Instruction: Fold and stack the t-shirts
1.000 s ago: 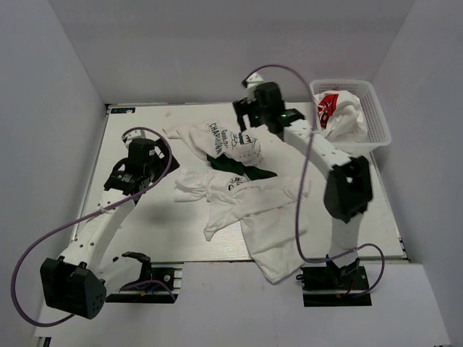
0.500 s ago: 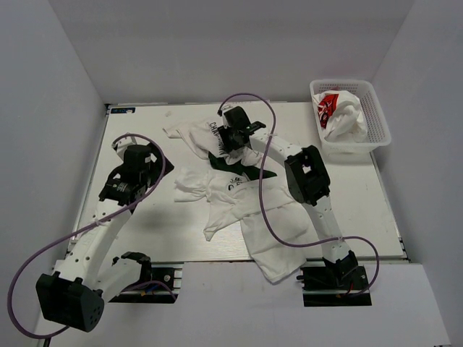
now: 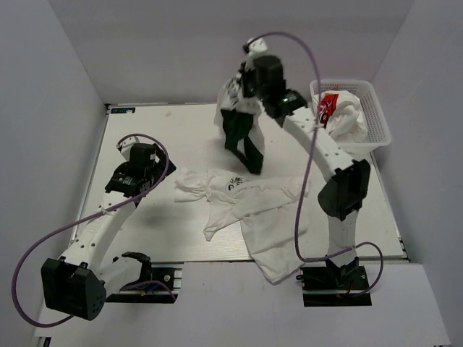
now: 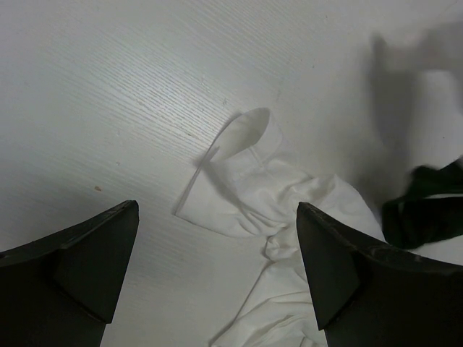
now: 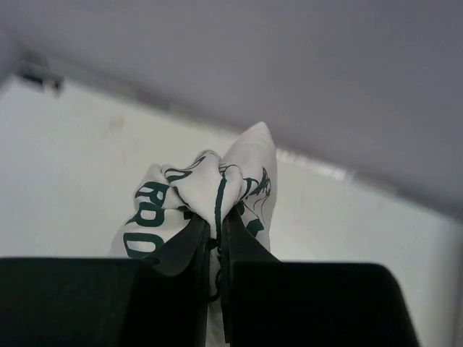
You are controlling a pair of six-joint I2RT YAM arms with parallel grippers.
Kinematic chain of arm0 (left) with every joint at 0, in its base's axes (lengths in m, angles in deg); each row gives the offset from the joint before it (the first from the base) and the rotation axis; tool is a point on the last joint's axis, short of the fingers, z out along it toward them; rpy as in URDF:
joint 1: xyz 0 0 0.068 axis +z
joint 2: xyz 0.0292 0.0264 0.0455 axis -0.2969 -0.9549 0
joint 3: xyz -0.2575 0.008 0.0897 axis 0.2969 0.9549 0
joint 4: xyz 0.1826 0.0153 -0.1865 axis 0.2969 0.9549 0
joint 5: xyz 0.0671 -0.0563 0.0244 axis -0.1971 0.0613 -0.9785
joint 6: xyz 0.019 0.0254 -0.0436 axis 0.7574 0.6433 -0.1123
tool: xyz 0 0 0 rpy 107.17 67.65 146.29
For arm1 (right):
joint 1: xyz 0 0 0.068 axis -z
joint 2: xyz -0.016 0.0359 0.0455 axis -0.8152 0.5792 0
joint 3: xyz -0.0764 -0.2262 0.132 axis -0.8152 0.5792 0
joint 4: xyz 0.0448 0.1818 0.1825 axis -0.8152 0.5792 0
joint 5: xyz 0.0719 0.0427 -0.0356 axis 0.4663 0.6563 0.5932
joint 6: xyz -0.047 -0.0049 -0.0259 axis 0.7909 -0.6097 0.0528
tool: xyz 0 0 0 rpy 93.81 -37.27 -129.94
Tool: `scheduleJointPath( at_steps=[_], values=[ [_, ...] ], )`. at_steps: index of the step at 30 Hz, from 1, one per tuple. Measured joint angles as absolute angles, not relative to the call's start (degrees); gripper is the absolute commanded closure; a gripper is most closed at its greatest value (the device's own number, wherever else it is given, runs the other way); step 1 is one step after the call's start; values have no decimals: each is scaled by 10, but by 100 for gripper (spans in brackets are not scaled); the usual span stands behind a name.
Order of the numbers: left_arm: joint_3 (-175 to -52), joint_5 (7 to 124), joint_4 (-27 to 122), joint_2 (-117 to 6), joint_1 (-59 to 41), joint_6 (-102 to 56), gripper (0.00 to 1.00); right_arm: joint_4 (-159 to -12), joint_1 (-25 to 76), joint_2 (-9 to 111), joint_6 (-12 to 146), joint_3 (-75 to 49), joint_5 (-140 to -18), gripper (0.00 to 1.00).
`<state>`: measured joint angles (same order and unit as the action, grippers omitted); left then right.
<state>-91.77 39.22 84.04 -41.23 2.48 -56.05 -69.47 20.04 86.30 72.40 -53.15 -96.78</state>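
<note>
My right gripper needs to lift this t-shirt over the white basket and lower it in, because a second t-shirt already lies across the middle of the table.
My right gripper point(image 3: 246, 85) point(image 5: 217, 224) is shut on a bunched fold of a white t-shirt with dark green print point(image 3: 233, 114) point(image 5: 189, 189), which hangs lifted above the back of the table with a dark green part dangling below. A second white t-shirt point(image 3: 249, 206) point(image 4: 289, 238) lies crumpled across the table's middle, trailing over the front edge. My left gripper point(image 3: 150, 181) point(image 4: 217, 278) hovers open just left of that shirt's sleeve point(image 4: 235, 184), holding nothing.
A white plastic basket point(image 3: 377, 116) at the back right holds more white clothing and a red-printed piece point(image 3: 328, 108). White walls close in the back and sides. The table point(image 3: 137, 217) shows bare on the left.
The right gripper closed on the green-printed shirt and lifted it up off the table toward the back. The left arm shifted only slightly.
</note>
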Motion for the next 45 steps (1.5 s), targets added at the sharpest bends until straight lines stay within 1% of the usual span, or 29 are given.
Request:
scheduleJointPath(
  at_steps=[1, 4, 8, 12, 19, 24, 28, 33, 36, 37, 38, 39, 40, 43, 45],
  values=[
    [-918, 392, 840, -414, 25, -561, 0, -704, 217, 845, 724, -587, -966, 100],
    [-919, 391, 841, -419, 25, -561, 0, -735, 247, 808, 726, -639, -977, 100],
    [-921, 390, 840, -424, 25, -560, 0, -792, 298, 738, 750, -645, -1026, 100],
    [-928, 390, 843, -432, 25, -559, 0, -847, 344, 708, 795, -648, -1091, 100],
    [-976, 390, 844, -475, 25, -542, 0, -872, 431, 719, 854, -675, -1137, 100],
    [-989, 398, 842, -511, 25, -533, 0, -876, 499, 725, 866, -660, -1136, 100],
    [-1009, 404, 847, -564, 25, -529, 0, -875, 546, 763, 849, -655, -1113, 100],
    [-1036, 408, 852, -630, 25, -527, 0, -879, 590, 811, 809, -568, -1043, 100],
    [-1037, 413, 856, -658, 25, -524, 0, -874, 607, 858, 777, -520, -1027, 100],
    [-1037, 415, 856, -667, 25, -524, 0, -871, 611, 872, 760, -499, -1025, 92],
    [-1037, 418, 856, -678, 25, -523, 0, -870, 614, 880, 742, -470, -1019, 76],
    [-1039, 421, 857, -689, 25, -521, 0, -866, 617, 884, 722, -439, -1014, 19],
    [-1044, 425, 862, -700, 25, -519, 0, -871, 619, 884, 698, -396, -1008, 9],
    [-1067, 432, 870, -741, 24, -515, 0, -882, 623, 875, 662, -292, -984, 9],
    [-1074, 438, 871, -760, 24, -512, 0, -875, 623, 866, 649, -268, -971, 9]
  ],
)
